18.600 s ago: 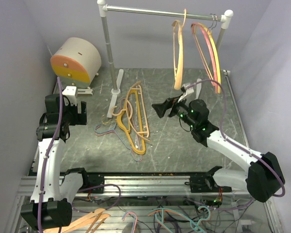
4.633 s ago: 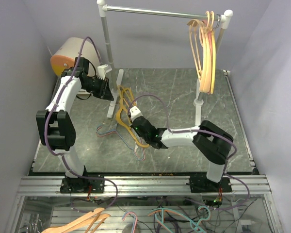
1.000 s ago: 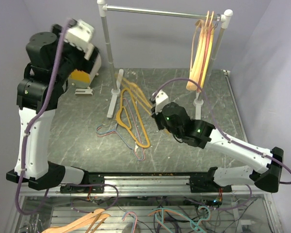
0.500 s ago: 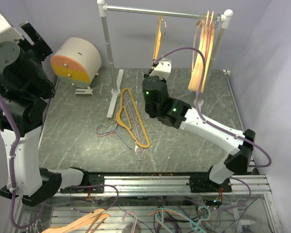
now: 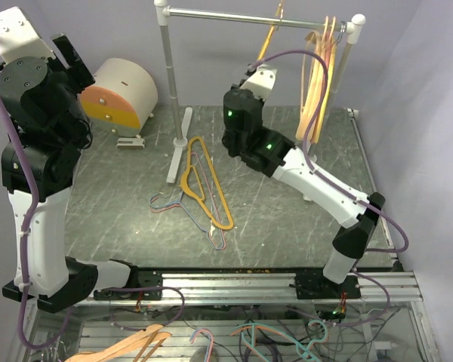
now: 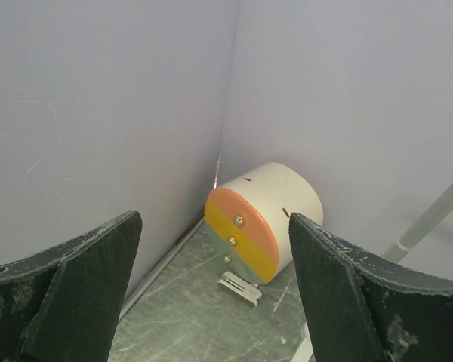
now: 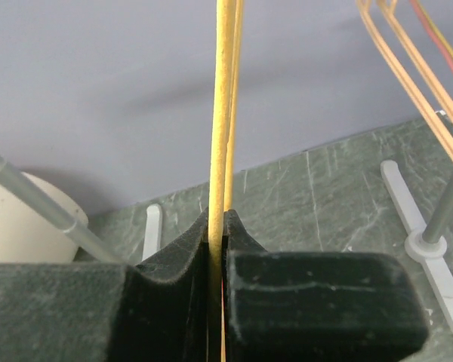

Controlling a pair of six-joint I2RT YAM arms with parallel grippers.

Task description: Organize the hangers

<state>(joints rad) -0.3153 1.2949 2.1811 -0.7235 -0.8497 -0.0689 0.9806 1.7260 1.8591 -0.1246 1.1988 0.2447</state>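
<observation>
The thin yellow hanger (image 5: 272,30) goes to the right in the top view in my right gripper next, for release beside the peach hangers, since others hang gathered there.
My right gripper (image 5: 260,66) is raised under the clothes rail (image 5: 219,15) and shut on a thin yellow hanger (image 5: 272,30). That hanger (image 7: 225,113) runs straight up between the shut pads of the right gripper (image 7: 217,226). Its top crosses the bar; whether it hooks on I cannot tell. Several peach, yellow and pink hangers (image 5: 317,83) hang at the bar's right end. A pile lies on the table: a thick yellow hanger (image 5: 201,185) over thin wire ones (image 5: 168,202). My left gripper (image 5: 75,60) is high at the far left, open and holding nothing (image 6: 214,226).
A cream drum with an orange and yellow face (image 5: 124,94) stands in the back left corner, also in the left wrist view (image 6: 275,207). The rail's white feet (image 5: 179,154) rest beside the pile. Its right post foot (image 7: 423,241) shows at right. Purple walls close in all round.
My right arm has lifted the yellow hanger off the table and carried it up and right to the rail. The left arm has swung up and back to the far left.
</observation>
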